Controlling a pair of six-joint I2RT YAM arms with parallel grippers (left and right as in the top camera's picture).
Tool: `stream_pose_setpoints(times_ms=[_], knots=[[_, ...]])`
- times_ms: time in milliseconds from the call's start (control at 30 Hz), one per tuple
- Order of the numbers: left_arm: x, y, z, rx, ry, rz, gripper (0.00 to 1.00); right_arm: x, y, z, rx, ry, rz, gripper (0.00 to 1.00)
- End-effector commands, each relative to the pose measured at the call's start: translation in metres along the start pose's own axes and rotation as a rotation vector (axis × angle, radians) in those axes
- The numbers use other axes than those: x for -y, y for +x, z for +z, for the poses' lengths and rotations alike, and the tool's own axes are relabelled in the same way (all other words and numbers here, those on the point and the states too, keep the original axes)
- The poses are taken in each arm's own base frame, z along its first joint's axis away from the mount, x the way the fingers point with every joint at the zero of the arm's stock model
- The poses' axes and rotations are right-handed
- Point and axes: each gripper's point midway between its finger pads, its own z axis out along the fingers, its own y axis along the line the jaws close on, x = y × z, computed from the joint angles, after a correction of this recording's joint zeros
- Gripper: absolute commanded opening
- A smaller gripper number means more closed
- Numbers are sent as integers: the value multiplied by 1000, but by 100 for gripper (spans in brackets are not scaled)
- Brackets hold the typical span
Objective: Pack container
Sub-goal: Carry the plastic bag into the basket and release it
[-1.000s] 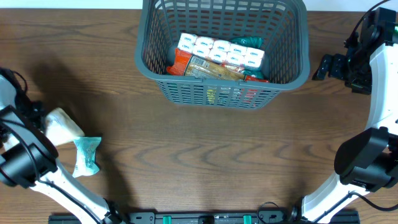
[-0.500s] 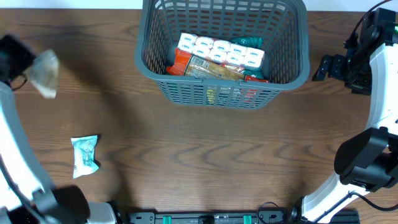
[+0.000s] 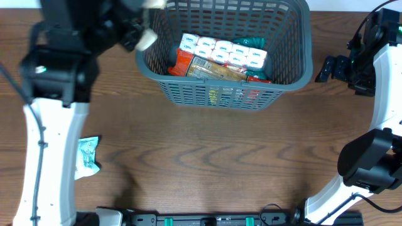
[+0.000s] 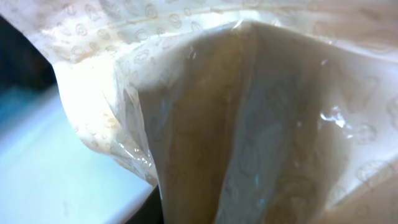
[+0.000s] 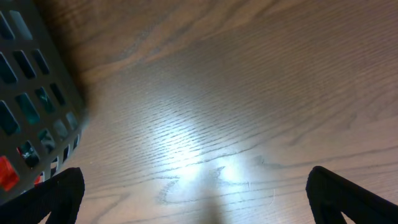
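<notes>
I need to move the pale clear-plastic packet (image 3: 146, 39) in my left gripper past the container's rim next. Then I need to move it down over the row of white packets.
The dark grey lattice container (image 3: 295, 69) stands at the table's far middle and holds several packets, among them a row of white ones (image 3: 223, 51) and a tan one (image 3: 217, 69). My left gripper (image 3: 135, 34) is at the container's left rim, shut on a pale clear-plastic packet (image 3: 146, 39) that fills the left wrist view (image 4: 249, 106). A teal packet (image 3: 86, 157) lies on the table at front left. My right gripper (image 3: 326, 68) is open and empty over bare table just right of the container, whose wall shows in the right wrist view (image 5: 31, 112).
The wooden table (image 3: 201, 157) stretches in front of the container. The left arm's white link (image 3: 50, 157) crosses the table's left side. The right arm (image 3: 383, 81) stands along the right edge.
My left arm has lifted the pale packet from the table's left front and carried it up and right to the container's left rim. The right arm has not moved.
</notes>
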Motion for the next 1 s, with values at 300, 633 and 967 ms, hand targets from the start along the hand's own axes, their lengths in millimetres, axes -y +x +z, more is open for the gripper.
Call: stream_pose_setpoints(times_ms=[300,633,967], knots=[[92,-12,115,79,210,312,16,-5,3,5,-24,-9,-28,99],[136,68,175,-122,369,262,22,-4,4,5,-31,-8,-33,99],[146,101,176,-231,422,229,94,-4,5,5,-35,-7,-33,99]])
